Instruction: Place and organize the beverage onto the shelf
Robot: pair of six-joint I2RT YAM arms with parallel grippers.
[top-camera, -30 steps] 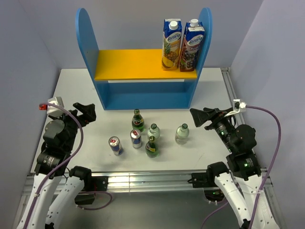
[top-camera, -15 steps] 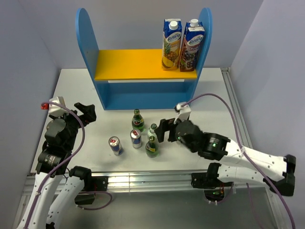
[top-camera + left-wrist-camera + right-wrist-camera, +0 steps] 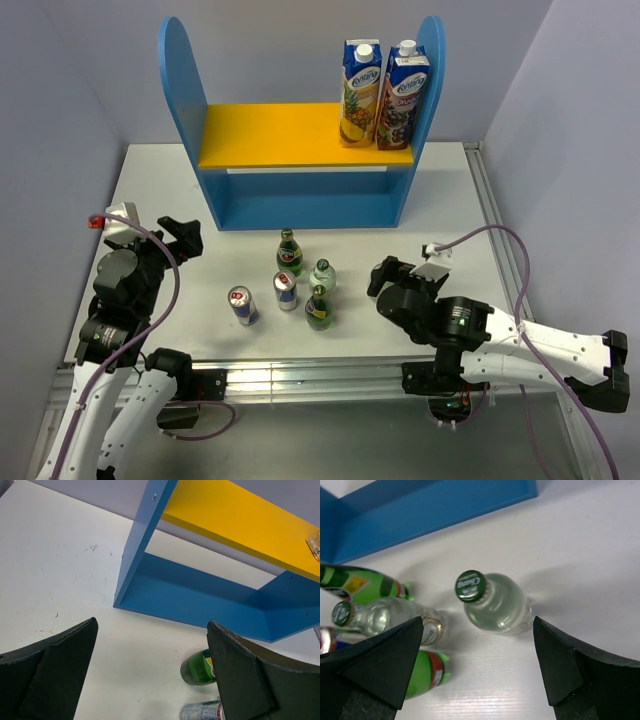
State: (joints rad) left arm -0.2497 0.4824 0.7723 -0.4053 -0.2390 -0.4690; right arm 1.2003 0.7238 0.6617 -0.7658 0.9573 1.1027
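Observation:
I should next lower my right gripper, its open fingers already wide enough, around the clear body of the green-capped bottle (image 3: pixel 501 608) below.
The shelf (image 3: pixel 300 150) stands at the back, with blue side panels and a yellow upper board. In front of it stand two green bottles (image 3: pixel 289 252) (image 3: pixel 319 308), two blue-and-silver cans (image 3: pixel 285 290) (image 3: pixel 241 305) and one clear bottle (image 3: pixel 322 274). The second clear bottle (image 3: pixel 492 602), green-capped, is hidden under my right arm in the top view. My right gripper (image 3: pixel 385 275) (image 3: pixel 477 621) is open, just above and near it, the fingers apart from it on both sides. My left gripper (image 3: pixel 180 235) (image 3: pixel 152 622) is open and empty, left of the drinks, facing the shelf (image 3: pixel 200 595).
Two tall juice cartons (image 3: pixel 360 90) (image 3: pixel 403 95) stand at the right end of the yellow board. The right wrist view shows the other clear bottle (image 3: pixel 385 617) and both green bottles (image 3: pixel 350 582) (image 3: pixel 420 675) close to the left finger.
My right arm swung in from the right side toward the drinks, and came down; its gripper now hangs over the right clear bottle. The left arm barely moved.

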